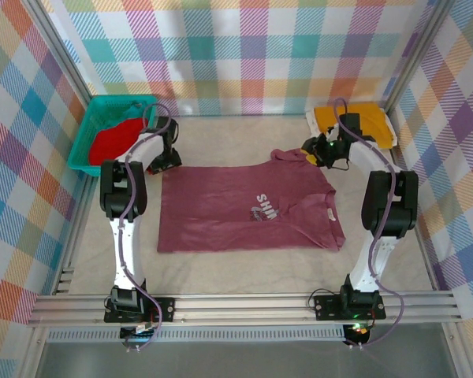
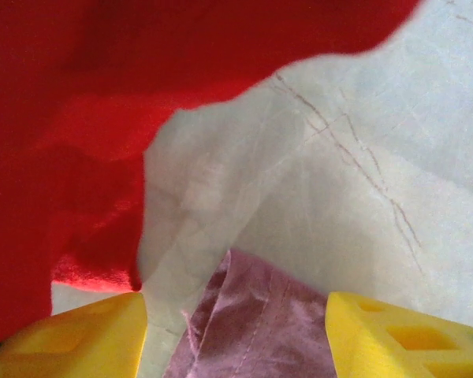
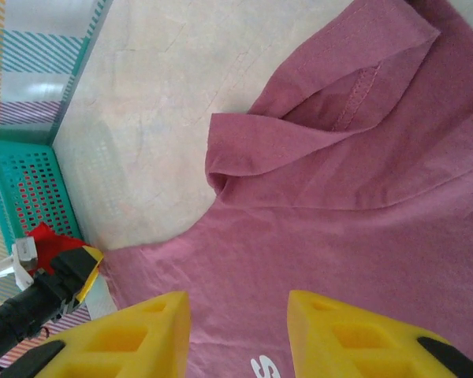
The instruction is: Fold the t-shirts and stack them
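I will keep my left gripper in place next and close it on the small nub of the maroon corner, since the corner already lies between its open fingers.
A maroon t-shirt [image 1: 248, 209] with a whitish chest print lies spread flat in the middle of the table. My left gripper [image 1: 167, 161] is at its far left corner, open, and that maroon corner [image 2: 252, 331] lies between the yellow fingers [image 2: 87, 339] without being pinched. My right gripper [image 1: 319, 150] hovers open over the far right sleeve, with maroon cloth [image 3: 339, 197] below its fingers [image 3: 134, 339]. A bright red t-shirt [image 1: 114, 142] lies bunched in the basket and looms close in the left wrist view [image 2: 79, 118]. A yellow-orange t-shirt [image 1: 370, 118] rests at the back right.
The teal plastic basket [image 1: 94, 110] stands at the back left corner, its perforated wall [image 3: 24, 189] close to the left gripper. Plaid walls and metal rails enclose the table. Bare tabletop [image 1: 236, 138] runs behind the maroon shirt.
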Robot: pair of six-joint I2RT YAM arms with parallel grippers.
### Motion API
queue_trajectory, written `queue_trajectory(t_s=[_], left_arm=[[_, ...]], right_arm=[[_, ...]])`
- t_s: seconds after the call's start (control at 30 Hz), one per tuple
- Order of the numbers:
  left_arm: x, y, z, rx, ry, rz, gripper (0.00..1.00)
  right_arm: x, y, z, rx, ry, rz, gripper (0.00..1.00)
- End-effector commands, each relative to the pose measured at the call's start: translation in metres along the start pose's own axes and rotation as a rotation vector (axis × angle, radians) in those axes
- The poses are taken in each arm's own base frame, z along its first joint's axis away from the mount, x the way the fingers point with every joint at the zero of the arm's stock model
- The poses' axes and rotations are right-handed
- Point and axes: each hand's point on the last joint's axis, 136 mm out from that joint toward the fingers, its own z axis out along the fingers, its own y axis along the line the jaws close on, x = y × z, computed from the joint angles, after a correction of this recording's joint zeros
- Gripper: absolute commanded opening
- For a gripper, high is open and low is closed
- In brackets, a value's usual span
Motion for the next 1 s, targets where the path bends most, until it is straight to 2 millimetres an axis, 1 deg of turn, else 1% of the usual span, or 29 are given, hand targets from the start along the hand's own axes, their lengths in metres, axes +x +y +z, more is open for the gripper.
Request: queue_trajectory(t_s=[0.0, 0.03, 0.17, 0.23, 0.27, 0.33, 0.37, 0.47, 0.5, 0.77, 0.87, 0.97], left_arm=[[0.004, -0.007, 0.009, 0.04, 0.033, -0.003, 0.57], [0.004, -0.008, 0.01, 0.047, 0.035, 0.0, 0.55], [0.004, -0.011, 0.007, 0.064, 0.027, 0.013, 0.35], [0.003, -0.012, 0.003, 0.066, 0.016, 0.022, 0.32], [0.002, -0.011, 0.002, 0.063, 0.01, 0.025, 0.25], [0.0, -0.01, -0.002, 0.057, 0.002, 0.03, 0.16], [-0.001, -0.009, -0.005, 0.056, -0.004, 0.033, 0.09], [-0.005, -0.008, -0.013, 0.051, -0.024, 0.039, 0.01], [-0.006, -0.007, -0.016, 0.05, -0.03, 0.04, 0.0], [-0.009, -0.006, -0.039, 0.05, -0.081, 0.055, 0.0], [-0.008, -0.008, -0.049, 0.051, -0.109, 0.065, 0.0], [-0.005, -0.013, -0.058, 0.06, -0.132, 0.077, 0.0]], right_arm=[[-0.001, 0.021, -0.015, -0.048, -0.03, -0.042, 0.38], [-0.001, 0.022, -0.016, -0.049, -0.031, -0.042, 0.38], [0.0, 0.022, -0.016, -0.048, -0.031, -0.041, 0.38], [0.0, 0.021, -0.015, -0.05, -0.029, -0.039, 0.38], [0.0, 0.021, -0.015, -0.051, -0.029, -0.038, 0.38], [0.0, 0.02, -0.014, -0.048, -0.03, -0.038, 0.38], [0.0, 0.018, -0.013, -0.044, -0.03, -0.034, 0.38], [-0.001, 0.014, -0.009, -0.034, -0.026, -0.026, 0.38], [-0.002, 0.013, -0.007, -0.032, -0.025, -0.022, 0.38], [-0.01, -0.006, 0.017, 0.045, 0.015, 0.022, 0.4], [-0.019, -0.012, 0.026, 0.074, -0.015, 0.034, 0.42], [-0.026, -0.015, 0.038, 0.072, 0.001, 0.061, 0.43]])
